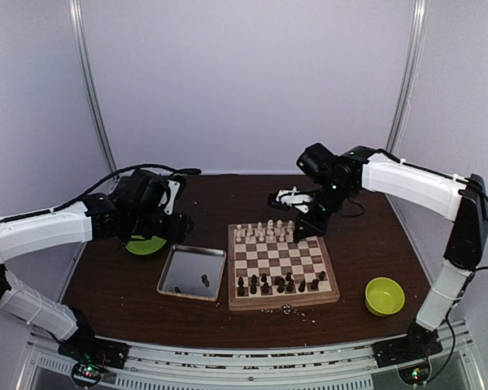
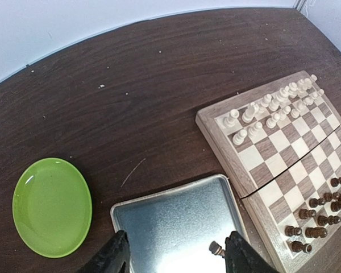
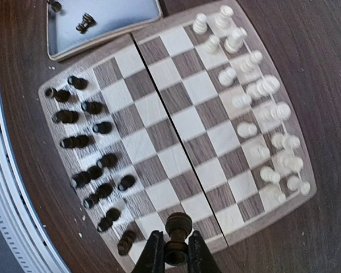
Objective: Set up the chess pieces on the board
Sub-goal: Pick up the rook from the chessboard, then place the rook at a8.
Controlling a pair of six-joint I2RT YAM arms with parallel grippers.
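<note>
My right gripper moves back and down onto the near row's corner square (image 1: 326,287) (image 3: 138,251) by the green bowl next and releases the dark piece, since that square stands empty.
The board (image 1: 283,302) lies mid-table, with several dark chess pieces (image 1: 278,284) standing on its near rows. My right gripper (image 1: 307,226) hangs above the board's far right part. In the right wrist view it (image 3: 176,253) is shut on one dark chess piece (image 3: 178,224), held over the board's border (image 3: 261,224). Other dark pieces (image 3: 82,139) stand along the board's left side in that view. My left gripper (image 2: 179,256) is open over the silver tray (image 2: 159,222). A dark piece (image 2: 216,248) lies in the tray, close beside the right finger (image 2: 244,256).
Pale chessmen (image 1: 264,231) fill the board's far rows. The tray (image 1: 172,272) left of the board holds two dark pieces (image 1: 204,280). A green plate (image 1: 145,245) sits behind the tray and a green bowl (image 1: 385,296) at the right front. Small crumbs (image 1: 289,309) lie before the board.
</note>
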